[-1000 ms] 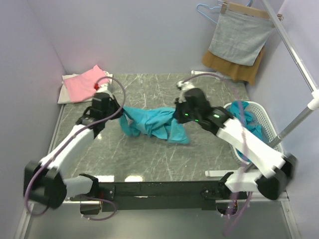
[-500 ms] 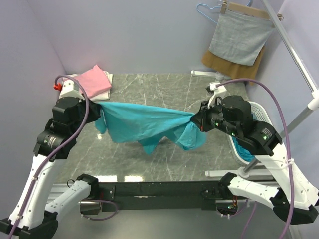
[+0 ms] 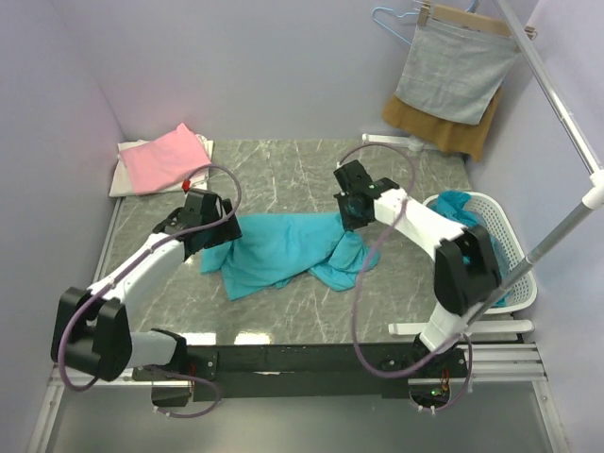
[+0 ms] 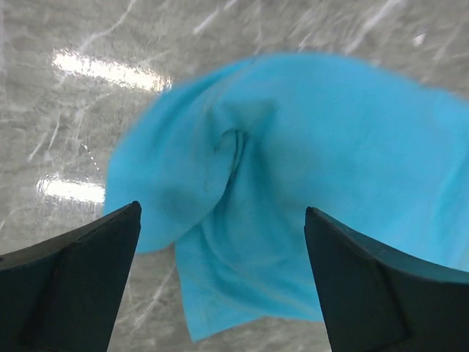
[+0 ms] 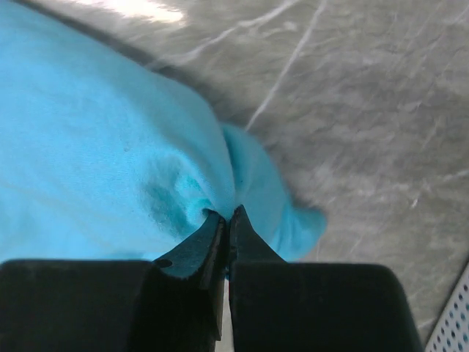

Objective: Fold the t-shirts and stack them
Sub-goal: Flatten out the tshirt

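Note:
The teal t-shirt's near corner (image 3: 233, 292) lies spread on the marble, so the left gripper will next go back over it, then move down to close.
A teal t-shirt (image 3: 278, 250) lies crumpled and partly spread on the marble table (image 3: 283, 170). My left gripper (image 3: 215, 231) hovers at its left edge, jaws wide open; in the left wrist view the gripper (image 4: 223, 209) straddles the t-shirt (image 4: 293, 147) without touching it. My right gripper (image 3: 351, 215) sits at the t-shirt's right end. In the right wrist view the gripper (image 5: 229, 213) is shut on a pinched fold of the t-shirt (image 5: 95, 147). A folded pink t-shirt (image 3: 165, 156) rests on a white one at the back left.
A white laundry basket (image 3: 505, 247) holding another teal garment (image 3: 455, 203) stands at the right edge. A grey towel (image 3: 455, 71) and a mustard cloth (image 3: 444, 134) hang at the back right. A slanted metal pole (image 3: 566, 123) crosses the right side.
Both arms came down from holding the t-shirt stretched in the air; it now lies on the table. The left gripper opened and let go of it; the right stays shut.

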